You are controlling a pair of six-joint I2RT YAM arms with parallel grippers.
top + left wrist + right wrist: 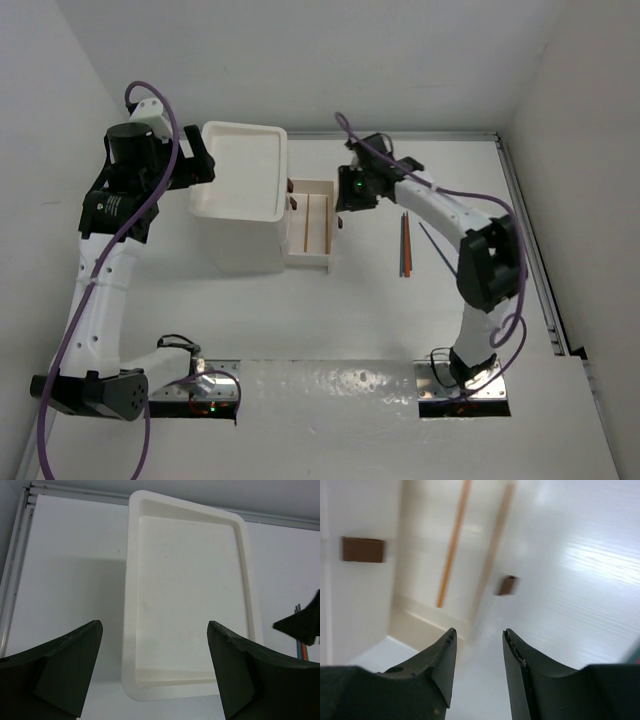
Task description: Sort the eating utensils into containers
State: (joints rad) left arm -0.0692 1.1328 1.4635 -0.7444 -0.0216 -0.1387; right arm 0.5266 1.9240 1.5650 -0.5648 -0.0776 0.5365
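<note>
The blue stick's far end lies apart, so the robot's right gripper should next swing away from the drawer, past the bundled orange and teal sticks, and down onto that end.
The tall white drawer unit (240, 215) stands left of centre, and its tray-like top (190, 595) holds nothing. One drawer (326, 228) is pulled out to the right with two orange sticks (306, 224) lying in it. One orange stick (452, 545) shows in the right wrist view. My right gripper (343, 205) is open and empty just right of that drawer, close to its brown knob (507, 585). My left gripper (203, 160) is open and empty at the unit's top left edge. Orange and teal stick-like utensils (405, 245) lie on the table to the right.
Another brown knob (363, 549) sits on the unit's front face. White walls close in on the left, back and right, with a metal rail (530, 240) along the right side. The loose utensils (301, 650) also show in the left wrist view.
</note>
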